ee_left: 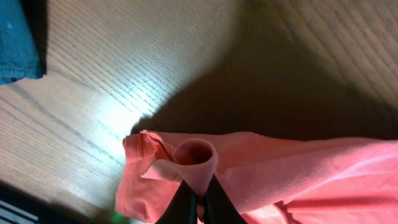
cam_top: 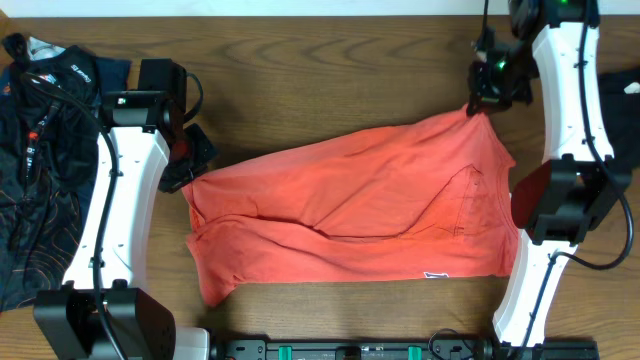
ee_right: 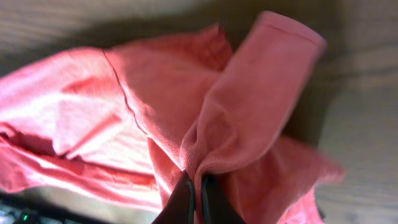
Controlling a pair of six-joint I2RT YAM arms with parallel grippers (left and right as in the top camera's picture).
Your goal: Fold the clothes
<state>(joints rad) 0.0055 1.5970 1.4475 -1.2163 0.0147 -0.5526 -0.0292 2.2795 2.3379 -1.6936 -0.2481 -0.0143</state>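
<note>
The robot's left gripper will next bring the pinched end of the shirt back and down over the shirt's flat near corner (cam_top: 217, 276) and let go, because that corner is below and back of the gripper.
The clothes, a coral-red T-shirt (cam_top: 350, 210), lie stretched across the middle of the wooden table, with a small white label near the front right hem. My left gripper (cam_top: 192, 165) pinches the shirt's left edge; in the left wrist view its black fingers (ee_left: 185, 204) are shut on a curled fold of the cloth (ee_left: 298, 174). My right gripper (cam_top: 478, 103) holds the far right corner lifted off the table; in the right wrist view the fingers (ee_right: 183, 200) are shut on a bunched fold of the shirt (ee_right: 236, 106).
A pile of dark navy and black garments (cam_top: 45, 150) lies at the table's left edge, a corner of it showing in the left wrist view (ee_left: 15, 37). A dark item (cam_top: 622, 110) sits at the far right. A black rail (cam_top: 350, 349) runs along the front edge.
</note>
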